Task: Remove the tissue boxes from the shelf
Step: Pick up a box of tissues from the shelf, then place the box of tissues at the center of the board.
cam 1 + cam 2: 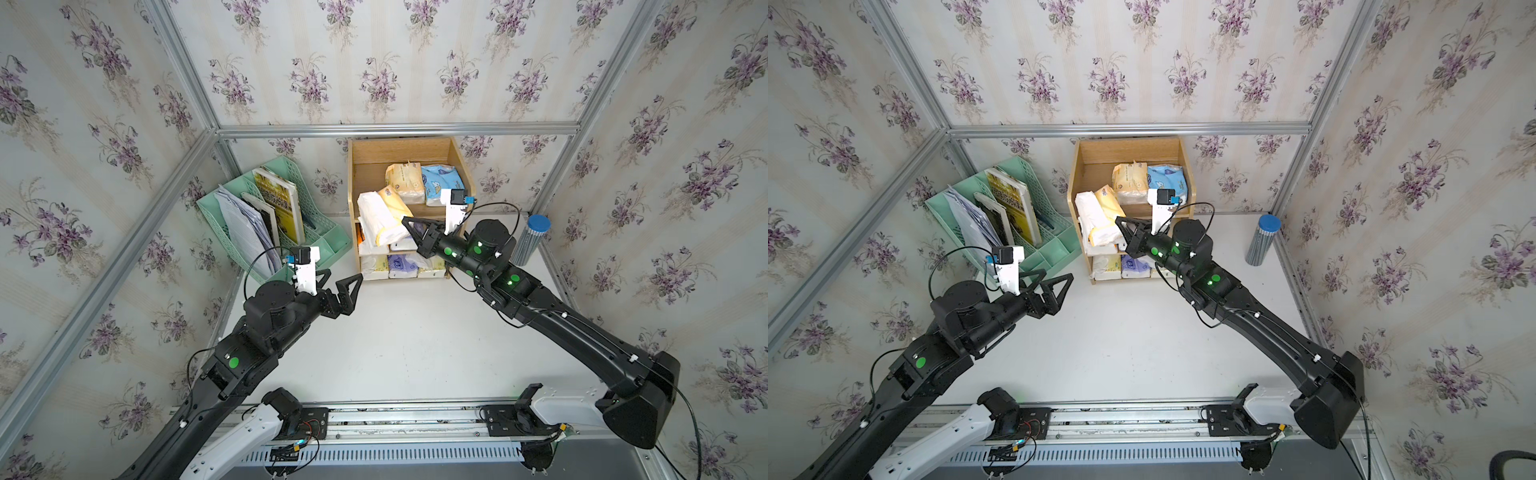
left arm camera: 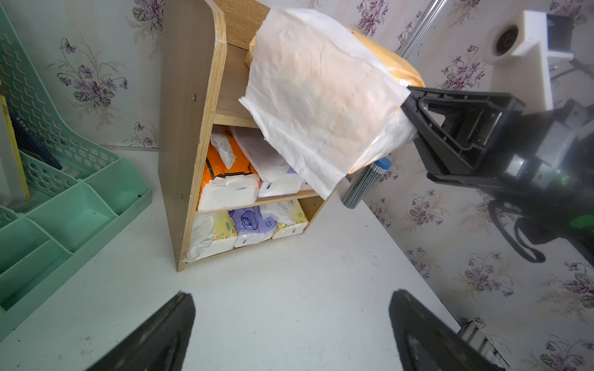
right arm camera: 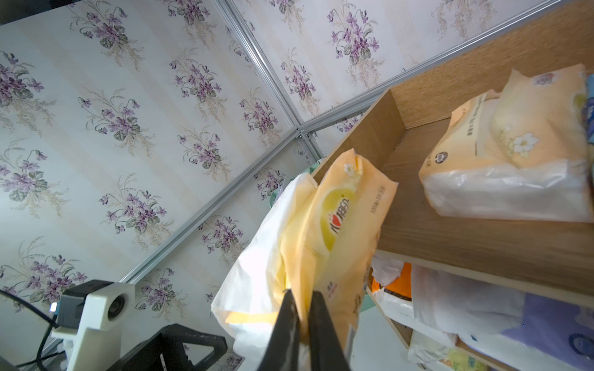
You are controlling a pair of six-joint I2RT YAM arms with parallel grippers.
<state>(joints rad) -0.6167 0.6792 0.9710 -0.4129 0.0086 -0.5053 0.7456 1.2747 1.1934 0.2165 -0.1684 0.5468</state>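
Observation:
My right gripper is still high in front of the shelf, and a bare part of the tabletop is nearer my base. It will move back and down to release the yellow tissue box point(image 1: 382, 216) there.
The wooden shelf point(image 1: 399, 151) point(image 1: 1125, 149) point(image 2: 186, 128) stands against the back wall with tissue boxes on all three tiers. My right gripper point(image 1: 409, 222) point(image 1: 1121, 222) point(image 3: 302, 298) is shut on a pale yellow tissue box point(image 1: 382, 216) point(image 1: 1100, 216) point(image 2: 321, 96) point(image 3: 334, 225). That box hangs tilted at the top tier's front left corner, with its white side facing left. A peach box point(image 1: 405, 183) and a light blue box point(image 1: 442, 183) lie on the top tier. An orange box point(image 2: 225, 173) and a purple box point(image 2: 252, 225) sit lower down. My left gripper point(image 1: 344, 275) point(image 1: 1057, 275) point(image 2: 292, 295) is open and empty over the table, in front of the shelf's left side.
A mint-green file rack point(image 1: 324, 237) point(image 2: 80, 205) with papers and a yellow book point(image 1: 278, 199) stands left of the shelf. A striped cylinder with a blue cap point(image 1: 530, 241) stands to the right, by the side wall. Flowered walls with metal rails close in three sides.

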